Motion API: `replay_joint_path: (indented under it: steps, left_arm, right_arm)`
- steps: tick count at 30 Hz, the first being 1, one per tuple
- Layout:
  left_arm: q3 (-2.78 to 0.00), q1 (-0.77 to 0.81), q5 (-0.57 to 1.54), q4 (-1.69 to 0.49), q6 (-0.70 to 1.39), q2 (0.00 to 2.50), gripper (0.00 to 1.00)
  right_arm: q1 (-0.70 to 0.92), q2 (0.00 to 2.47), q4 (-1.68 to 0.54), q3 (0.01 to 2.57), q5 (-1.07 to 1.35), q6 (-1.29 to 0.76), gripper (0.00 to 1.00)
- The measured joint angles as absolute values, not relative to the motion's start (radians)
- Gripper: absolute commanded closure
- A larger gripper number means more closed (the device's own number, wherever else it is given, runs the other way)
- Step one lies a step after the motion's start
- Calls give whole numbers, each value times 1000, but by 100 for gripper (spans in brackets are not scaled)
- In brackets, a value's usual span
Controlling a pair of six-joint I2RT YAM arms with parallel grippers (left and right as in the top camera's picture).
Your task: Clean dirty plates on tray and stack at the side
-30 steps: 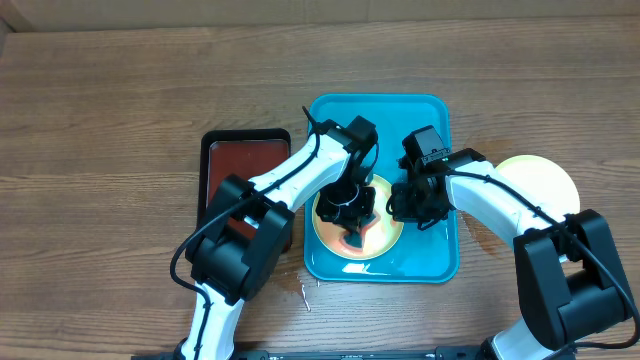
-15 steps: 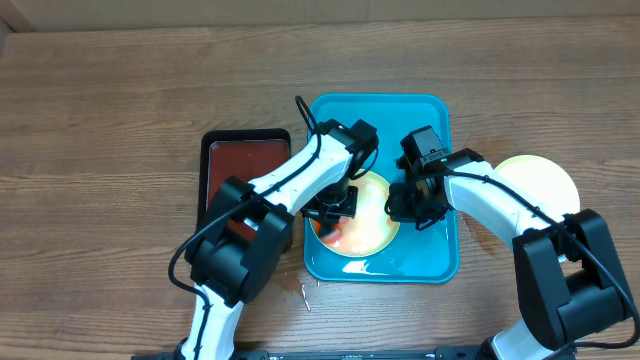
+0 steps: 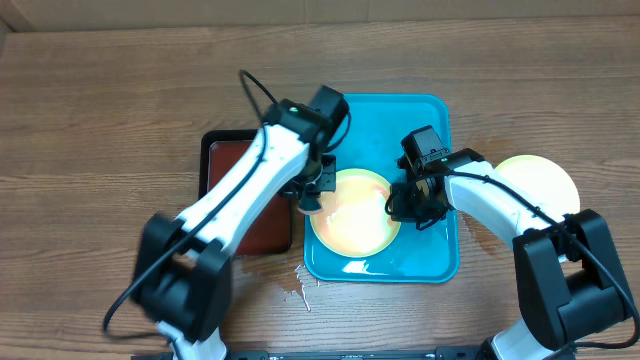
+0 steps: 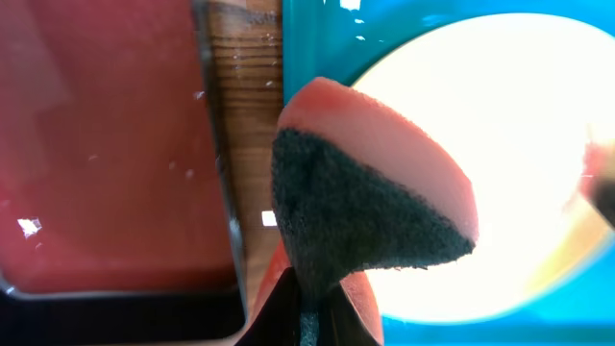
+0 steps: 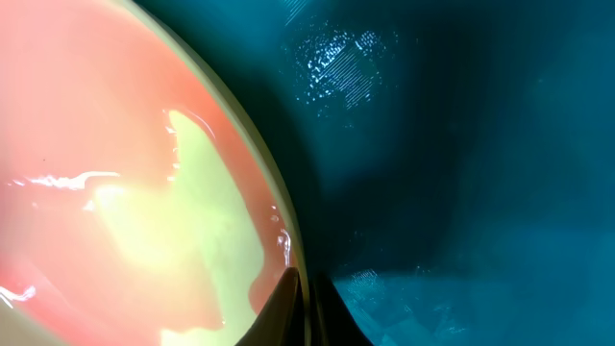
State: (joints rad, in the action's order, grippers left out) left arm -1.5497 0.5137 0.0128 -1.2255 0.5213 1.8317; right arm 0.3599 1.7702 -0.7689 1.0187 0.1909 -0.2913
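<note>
The sponge will go down inside the tray after my left gripper moves to the left in the overhead view, over the black tray (image 4: 106, 144).
A pale yellow-green plate (image 3: 354, 212) with pinkish liquid on it lies in the teal tray (image 3: 432, 262). My right gripper (image 3: 398, 205) is shut on the plate's right rim (image 5: 279, 235), as the right wrist view shows. My left gripper (image 3: 308, 192) is shut on a pink sponge with a dark scouring face (image 4: 370, 192) and holds it over the tray's left edge, between the plate (image 4: 509, 144) and the black tray (image 4: 106, 144). Another pale plate (image 3: 545, 180) lies on the table right of the tray. A third plate is not in view.
A black tray with a reddish-brown inside (image 3: 238, 165) stands left of the teal tray. Small water drops (image 3: 303, 290) lie on the wooden table by the teal tray's front left corner.
My left gripper has moved with the sponge from the plate's middle to the left, off the plate to the tray's left edge. The plate's face is now uncovered. The right arm has not moved.
</note>
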Motion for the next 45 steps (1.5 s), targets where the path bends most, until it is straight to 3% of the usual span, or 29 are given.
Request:
replay_joint_path:
  steps: [9,18,20,25,27,32,34,36,38,45]
  left_arm:
    - [-1538,342,-91,-1278,514,1711,96]
    - [-1226,172,-93,-1016,514,1757,96]
    - [-1166,157,-84,-980,513,1771,91]
    - [-1143,148,-67,-982,500,1775,61]
    - [-1156,148,-60,-1016,493,1775,54]
    - [-1251,148,-27,-1122,471,1758,46]
    - [-1313,148,-13,-1171,464,1728,38]
    - [-1387,148,-3,-1220,459,1686,25]
    - [-1465,148,6,-1257,458,1637,0]
    - [-1748,148,12,-1352,457,1493,0]
  right_arm:
    - [360,1770,-770,1019,186,-292,96]
    - [360,1770,-770,1019,184,-291,96]
    - [360,1770,-770,1019,184,-291,96]
    - [360,1770,-775,1019,183,-291,96]
    - [360,1770,-802,1025,176,-291,96]
    - [360,1762,-959,1093,103,-287,96]
    - [363,1744,-1022,1155,68,-287,96]
    - [372,1721,-1076,1238,30,-283,96]
    - [392,1700,-1119,1334,-4,-270,96]
    - [545,1674,-1103,1522,-112,-246,96]
